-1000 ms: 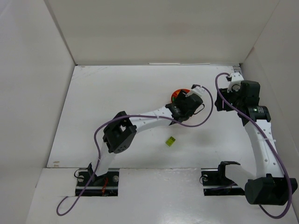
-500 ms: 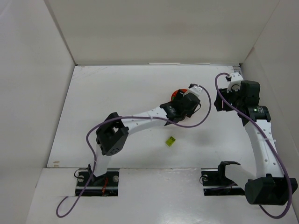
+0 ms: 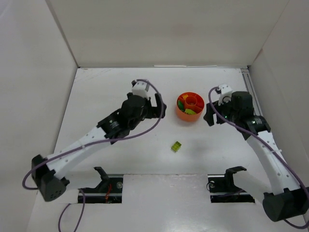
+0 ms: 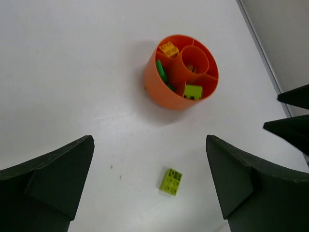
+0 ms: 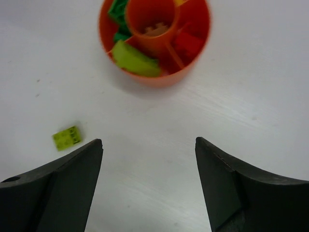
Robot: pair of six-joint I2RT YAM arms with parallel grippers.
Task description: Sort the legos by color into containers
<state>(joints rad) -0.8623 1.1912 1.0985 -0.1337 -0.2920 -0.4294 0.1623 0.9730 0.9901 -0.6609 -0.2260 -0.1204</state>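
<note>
Only the lime lego is outside the container (image 3: 186,116). My right gripper should next move back and toward the left in the top view, then down onto the lime lego.
The orange container (image 3: 186,116) stands at mid-table with red, green, yellow and lime legos in its compartments. One lime lego (image 3: 176,146) lies loose on the table in front of it. My left gripper (image 3: 160,106) hovers just left of the container, open and empty. From the left wrist, the container (image 4: 159,94) is ahead and the lime lego (image 4: 171,181) lies between my spread fingers (image 4: 58,179). My right gripper (image 3: 208,112) hovers just right of the container, open and empty. Its wrist view shows the container (image 5: 154,79) ahead and the lime lego (image 5: 66,137) by my left finger (image 5: 72,183).
White walls close in the table on the left, back and right. A rail (image 3: 248,87) runs along the right edge. The right gripper's dark fingertips (image 4: 292,113) poke into the left wrist view at the right.
My left arm has pulled back from over the container to its left and its jaws have spread wide. My right arm has swung from the back right corner in toward the container, jaws wider.
</note>
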